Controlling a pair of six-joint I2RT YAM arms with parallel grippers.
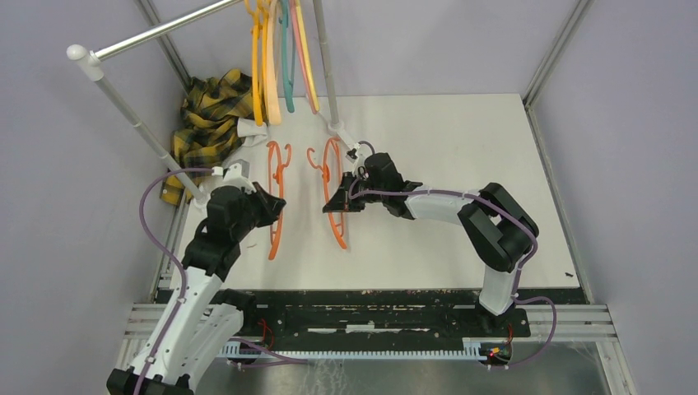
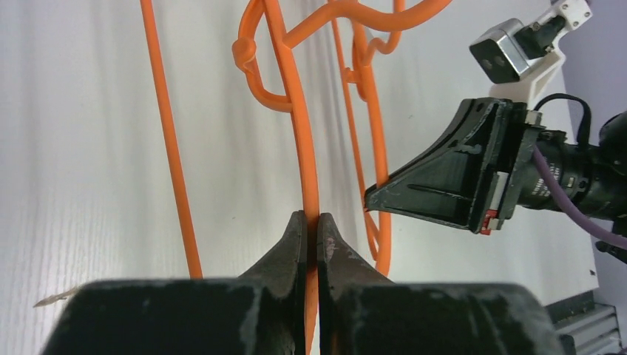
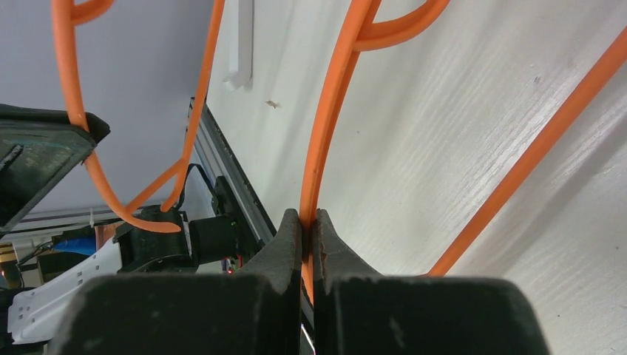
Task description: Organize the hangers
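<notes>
The left gripper raises its hanger outward next, hooks it on the bar's bare part [image 1: 224, 8] beside the hung hangers and releases. That part is above and outward of the gripper.
Two orange hangers are held above the white table [image 1: 461, 156]. My left gripper [image 1: 268, 206] is shut on the arm of the left orange hanger [image 1: 277, 169]; the left wrist view shows the thin arm [image 2: 294, 111] pinched between the jaws [image 2: 311, 222]. My right gripper [image 1: 340, 200] is shut on the right orange hanger [image 1: 333, 156], whose arm [image 3: 330, 96] runs between the jaws [image 3: 307, 218]. Orange [image 1: 257, 78], peach [image 1: 272, 78], teal [image 1: 288, 70] and pink-yellow [image 1: 307, 62] hangers hang from the rack rail at the back.
A yellow-black plaid cloth [image 1: 210, 115] lies at the back left by the slanted rack pole [image 1: 144, 132]. A second rack pole [image 1: 327, 66] stands behind the right hanger. The two grippers are close together, and the right one [image 2: 458, 185] shows in the left wrist view.
</notes>
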